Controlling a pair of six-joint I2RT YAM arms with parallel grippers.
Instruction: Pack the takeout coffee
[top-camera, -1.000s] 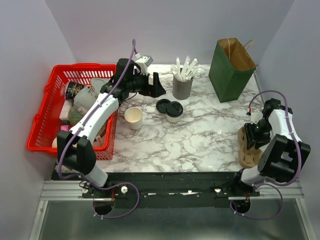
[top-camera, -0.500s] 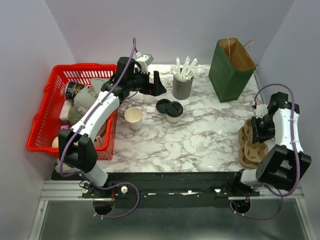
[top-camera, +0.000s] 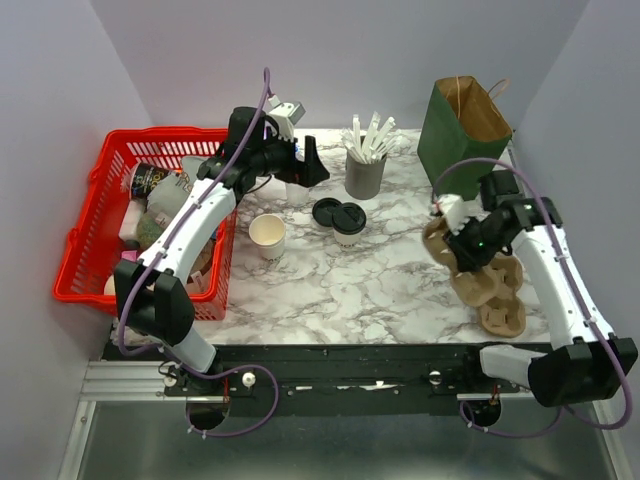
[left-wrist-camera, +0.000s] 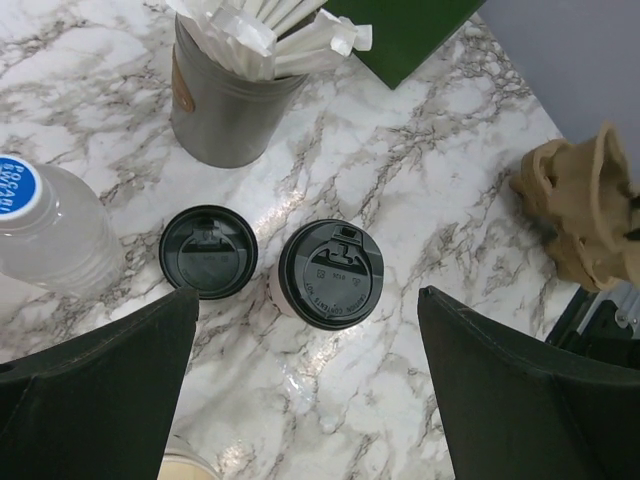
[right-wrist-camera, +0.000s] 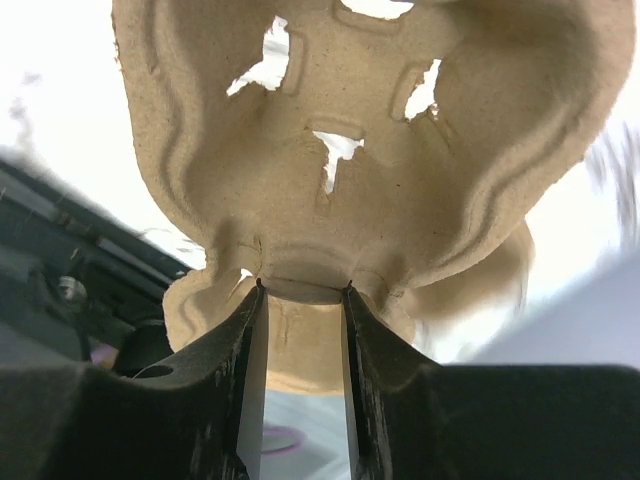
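My right gripper should move down, back and left in the top view, onto the clear, bare table (top-camera: 427, 247) beside the other carriers.
The takeout coffee (top-camera: 349, 222), a cream cup with a black lid, stands upright mid-table; it also shows in the left wrist view (left-wrist-camera: 330, 273). My left gripper (top-camera: 306, 165) is open and empty, hovering behind and left of it, its jaws wide apart (left-wrist-camera: 310, 400). My right gripper (top-camera: 466, 238) is shut on the rim of a brown pulp cup carrier (top-camera: 441, 246), held tilted above the table at the right. In the right wrist view the carrier (right-wrist-camera: 350, 150) fills the frame, with the gripper (right-wrist-camera: 300, 292) clamped on its edge.
A loose black lid (top-camera: 327, 211) lies beside the coffee. A plain cream cup (top-camera: 267, 235) is near-left and a grey cup of white sticks (top-camera: 365, 172) behind. A green bag (top-camera: 462, 130) stands back right. More carriers (top-camera: 497, 295) lie near right. A red basket (top-camera: 95, 215) is at left, with a water bottle (left-wrist-camera: 40, 225) by it.
My right arm has lifted one carrier off the stack at the right edge and swung it left and forward over the table. My left gripper has barely moved.
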